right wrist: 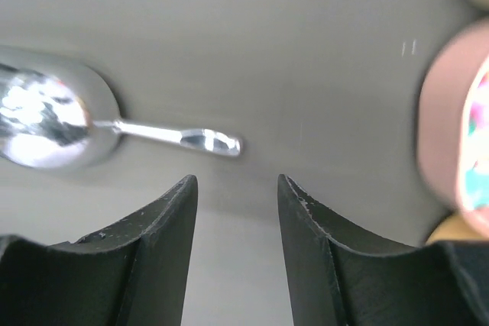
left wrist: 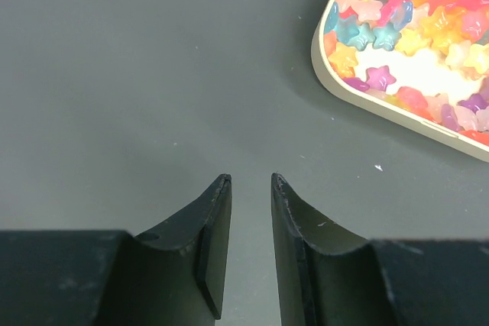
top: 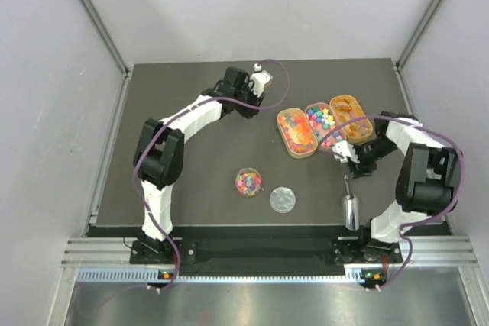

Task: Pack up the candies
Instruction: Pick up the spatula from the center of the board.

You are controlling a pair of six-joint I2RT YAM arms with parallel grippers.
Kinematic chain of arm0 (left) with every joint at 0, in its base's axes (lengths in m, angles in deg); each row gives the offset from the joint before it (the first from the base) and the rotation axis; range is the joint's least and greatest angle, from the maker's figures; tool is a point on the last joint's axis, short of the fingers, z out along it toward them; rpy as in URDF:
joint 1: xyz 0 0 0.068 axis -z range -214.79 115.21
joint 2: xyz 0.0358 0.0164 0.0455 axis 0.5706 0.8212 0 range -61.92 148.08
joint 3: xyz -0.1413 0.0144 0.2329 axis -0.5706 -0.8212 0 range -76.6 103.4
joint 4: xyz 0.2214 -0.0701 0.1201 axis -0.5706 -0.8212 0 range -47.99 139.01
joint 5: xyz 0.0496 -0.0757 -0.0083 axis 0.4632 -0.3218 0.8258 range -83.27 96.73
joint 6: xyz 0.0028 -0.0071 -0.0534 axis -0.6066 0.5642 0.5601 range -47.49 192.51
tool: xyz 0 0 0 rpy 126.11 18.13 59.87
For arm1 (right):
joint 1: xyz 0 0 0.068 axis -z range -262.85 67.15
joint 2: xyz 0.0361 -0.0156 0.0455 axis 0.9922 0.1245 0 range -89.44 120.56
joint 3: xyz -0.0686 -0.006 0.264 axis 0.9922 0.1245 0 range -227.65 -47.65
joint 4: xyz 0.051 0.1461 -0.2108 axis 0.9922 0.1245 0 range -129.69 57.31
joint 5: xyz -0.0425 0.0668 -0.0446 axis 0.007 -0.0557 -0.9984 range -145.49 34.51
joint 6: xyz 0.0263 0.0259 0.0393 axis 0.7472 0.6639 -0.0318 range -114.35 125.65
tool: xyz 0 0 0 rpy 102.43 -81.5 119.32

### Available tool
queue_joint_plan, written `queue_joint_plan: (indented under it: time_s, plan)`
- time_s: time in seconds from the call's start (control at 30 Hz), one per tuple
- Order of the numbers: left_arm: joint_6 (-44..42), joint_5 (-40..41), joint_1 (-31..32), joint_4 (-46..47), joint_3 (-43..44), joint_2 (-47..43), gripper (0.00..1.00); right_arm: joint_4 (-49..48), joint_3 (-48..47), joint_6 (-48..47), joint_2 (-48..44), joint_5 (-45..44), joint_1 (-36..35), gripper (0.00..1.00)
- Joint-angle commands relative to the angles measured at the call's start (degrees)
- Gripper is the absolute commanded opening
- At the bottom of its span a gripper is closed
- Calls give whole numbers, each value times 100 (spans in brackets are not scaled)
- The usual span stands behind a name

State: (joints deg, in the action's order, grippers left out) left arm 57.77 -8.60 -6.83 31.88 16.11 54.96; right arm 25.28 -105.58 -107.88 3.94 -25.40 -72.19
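Note:
My right gripper has the handle's loose end just beyond its fingers, so I will move the gripper back and down over the thin handle of the metal scoop.
Multicoloured candies fill a small round clear cup near the table's front middle. More candies lie in three oval tan trays at the right. In the left wrist view, star-shaped candies show in one tray at the top right. My left gripper hangs over bare table left of the trays, jaws a little apart with nothing between them. My right gripper is open and empty, just short of the handle of the metal scoop. From above, the right gripper sits between the trays and the scoop.
A round clear lid lies flat to the right of the candy cup. The scoop's bowl points toward the near table edge. A blurred tray rim sits close on the right of the right wrist view. Grey walls enclose the table.

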Motion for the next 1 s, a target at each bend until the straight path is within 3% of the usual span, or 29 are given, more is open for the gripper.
queue_joint_plan:
  time_s: [0.0,0.2,0.3,0.57,0.97]
  plan:
    - [41,92,-98,174,186,-121,32,797,-587,-4327,-101,218,-537,46]
    - [50,39,-326,148,46,-534,32,929,-641,-3887,-224,-2,-758,45]
    - [50,-5,-458,139,-77,-701,32,1096,-360,-4219,-391,-318,-688,44]
    - [244,-172,-775,192,-393,-860,31,632,510,-4317,-743,-574,-819,43]
    - [376,-172,-881,271,-613,-860,31,-273,625,-4370,-277,-934,-1205,44]
